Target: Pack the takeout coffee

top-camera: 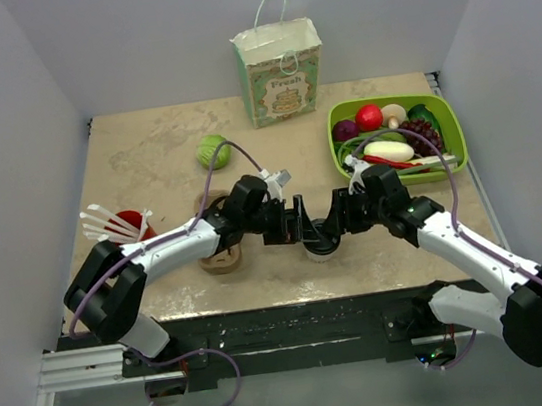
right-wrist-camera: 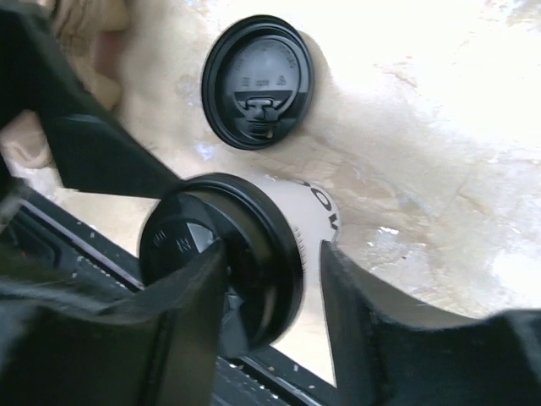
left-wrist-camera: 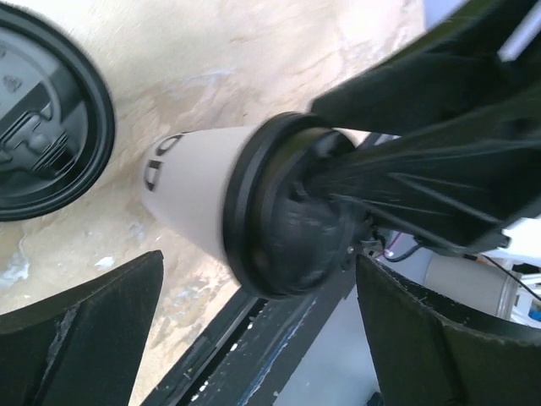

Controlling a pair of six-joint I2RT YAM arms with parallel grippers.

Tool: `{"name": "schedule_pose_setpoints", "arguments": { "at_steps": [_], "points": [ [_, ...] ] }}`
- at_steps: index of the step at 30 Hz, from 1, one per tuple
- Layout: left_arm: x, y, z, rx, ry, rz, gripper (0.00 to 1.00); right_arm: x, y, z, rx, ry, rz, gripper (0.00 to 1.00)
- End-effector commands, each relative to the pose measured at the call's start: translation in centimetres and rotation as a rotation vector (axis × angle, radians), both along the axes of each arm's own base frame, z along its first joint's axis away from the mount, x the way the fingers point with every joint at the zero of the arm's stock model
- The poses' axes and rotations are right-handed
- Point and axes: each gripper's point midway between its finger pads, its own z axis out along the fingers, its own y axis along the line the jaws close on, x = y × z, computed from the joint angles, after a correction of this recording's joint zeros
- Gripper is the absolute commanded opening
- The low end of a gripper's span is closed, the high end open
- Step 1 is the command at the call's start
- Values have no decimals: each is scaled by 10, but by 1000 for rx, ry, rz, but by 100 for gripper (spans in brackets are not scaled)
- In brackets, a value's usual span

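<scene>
My left gripper swings away from the cup onto the brown cardboard piece's far end next, since that lies outward and to its left in the top view.
The takeout coffee, a small white paper cup with a black lid, stands near the table's front edge between both grippers. My right gripper is closed on it. In the right wrist view one finger lies across the lid top and the other touches the cup's white wall. My left gripper is open. In the left wrist view its fingers spread wide on either side, with the cup just beyond their tips and untouched.
A loose flat black lid lies on the table beside the cup. A paper bag stands at the back centre. A green tray of toy food is at the right. A red cup of white utensils, a green ball and a brown cardboard piece are at the left.
</scene>
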Motion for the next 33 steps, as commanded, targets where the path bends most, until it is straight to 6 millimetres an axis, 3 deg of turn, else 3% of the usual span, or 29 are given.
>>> {"name": "schedule_pose_setpoints", "arguments": {
  "at_steps": [1, 7, 16, 22, 25, 26, 29, 33],
  "points": [
    [6, -13, 58, -114, -141, -55, 100, -5, -20, -7, -104, 17, -28, 52],
    [14, -8, 81, -103, -212, -29, 100, -9, -23, 3, -103, 20, -40, 61],
    [34, 26, 101, 55, -308, 119, 100, -8, -6, 43, 8, -61, 20, 72],
    [52, 73, 102, 179, -306, 278, 100, -2, -12, 57, -30, -121, 20, 75],
    [59, 112, 89, 293, -267, 393, 100, 7, -25, 75, -66, -181, -55, 81],
    [55, 126, 79, 341, -227, 417, 100, 10, -28, 82, -69, -198, -80, 89],
    [54, 163, 62, 458, -183, 517, 100, 23, -48, 104, -106, -267, -211, 98],
    [64, 187, 53, 540, -179, 596, 100, 36, -70, 121, -133, -333, -362, 98]
  ]
}}
